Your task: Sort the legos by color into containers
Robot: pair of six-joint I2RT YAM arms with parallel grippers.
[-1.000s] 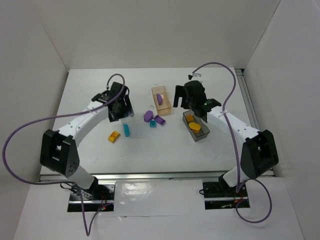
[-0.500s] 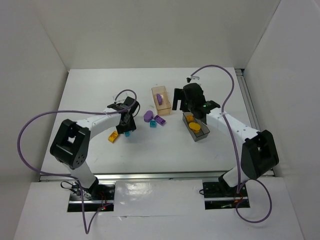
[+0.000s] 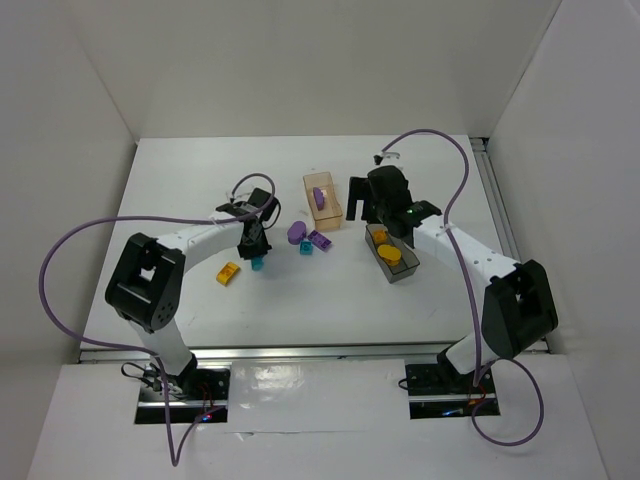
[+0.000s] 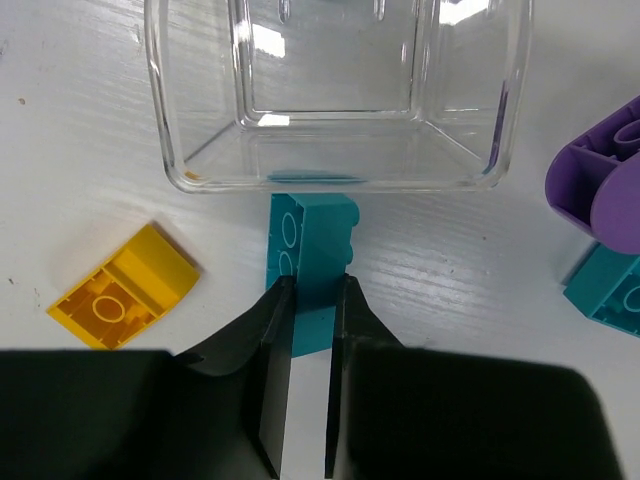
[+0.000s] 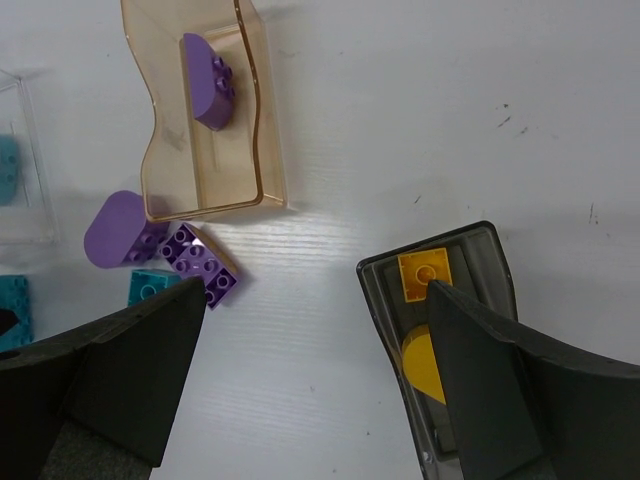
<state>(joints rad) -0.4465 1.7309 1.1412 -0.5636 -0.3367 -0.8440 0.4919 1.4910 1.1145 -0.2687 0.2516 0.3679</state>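
Observation:
My left gripper rises next and brings the teal brick outward over the clear bin's front side to release it inside, since a teal piece lies there.
My left gripper is shut on the near end of a teal brick that lies on the table against the front wall of the clear bin. In the top view this gripper stands over the teal brick. A yellow brick lies to its left. My right gripper is open and holds nothing, hovering between the orange bin and the dark grey bin. The orange bin holds a purple piece. The grey bin holds a yellow square and a rounded yellow piece.
Loose between the bins lie a rounded purple piece, a purple brick and a small teal brick. A teal piece shows inside the clear bin. White walls close in the table on three sides.
My left gripper came from over the clear bin toward the near side, dropped onto the teal brick and closed on it. The right arm has stayed put.

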